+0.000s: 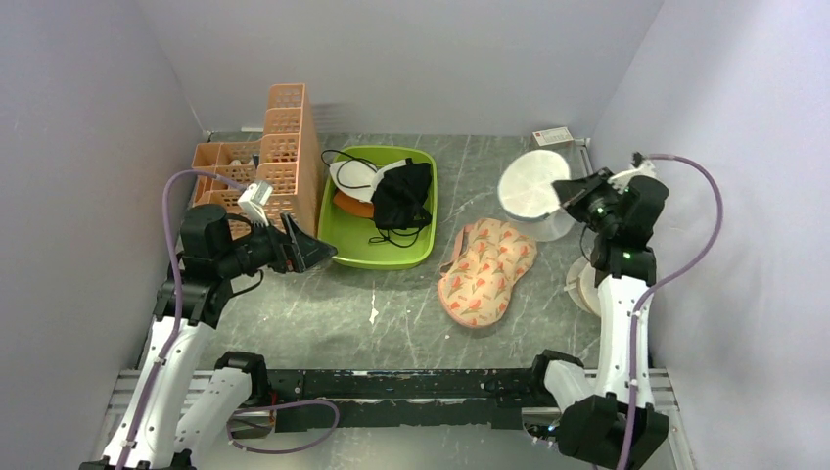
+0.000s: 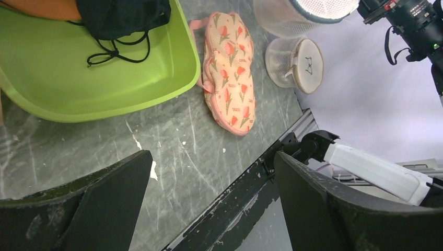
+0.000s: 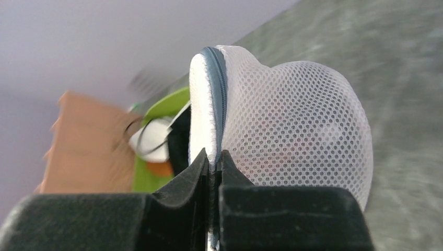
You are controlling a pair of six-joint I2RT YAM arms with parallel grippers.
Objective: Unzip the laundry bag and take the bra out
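Note:
My right gripper carries the bag back and to the left in the top view over clear tabletop before the green tub and releases it next.
The laundry bag (image 1: pixel 531 193) is a round white mesh dome at the back right of the table; it also shows in the left wrist view (image 2: pixel 292 13). My right gripper (image 1: pixel 566 190) is shut on it, and in the right wrist view the fingertips (image 3: pixel 213 155) pinch the grey zip seam on the laundry bag's rim (image 3: pixel 292 120). The bra is hidden; only a faint pinkish tinge shows through the mesh. My left gripper (image 1: pixel 318 253) hangs open above the table left of centre, with nothing between its fingers (image 2: pixel 211 154).
A green tub (image 1: pixel 338 233) holds a black garment (image 1: pixel 401 194) and a white-cupped one (image 1: pixel 350 176). Orange baskets (image 1: pixel 284 147) stand at the back left. A peach floral padded item (image 1: pixel 486 269) lies mid-table. A cream round pouch (image 2: pixel 305 65) lies by the right arm.

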